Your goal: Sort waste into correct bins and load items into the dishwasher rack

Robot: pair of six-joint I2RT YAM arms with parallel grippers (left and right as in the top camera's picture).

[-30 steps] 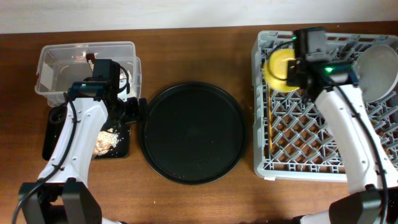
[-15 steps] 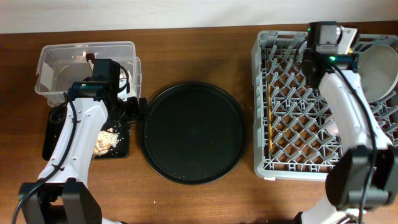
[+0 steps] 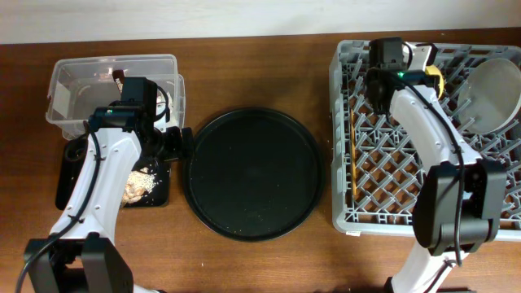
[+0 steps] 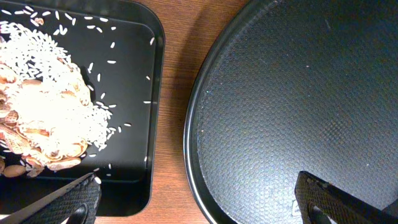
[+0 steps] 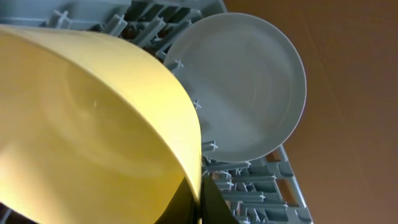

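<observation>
The rack's back wires beside the upright pale green plate stand empty, so next my right gripper needs to lower the yellow bowl on edge onto them, then release the bowl's rim.
My right gripper is shut on the rim of the yellow bowl, which is tipped on edge over the back of the grey dishwasher rack. In the right wrist view the yellow bowl fills the left side, with its rim pinched between my fingertips. The pale green plate stands in the rack's back right corner. A chopstick lies along the rack's left side. My left gripper is open and holds nothing, above the gap between the black tray bin and the round tray.
Rice and brown food scraps lie piled in the shallow black tray bin. The clear tub behind it holds a brown wrapper stick. The large round black tray sits mid-table between the bins and the rack.
My right arm has swung the yellow bowl from the rack's back left corner toward the plate and turned it on edge. The left arm has not moved.
</observation>
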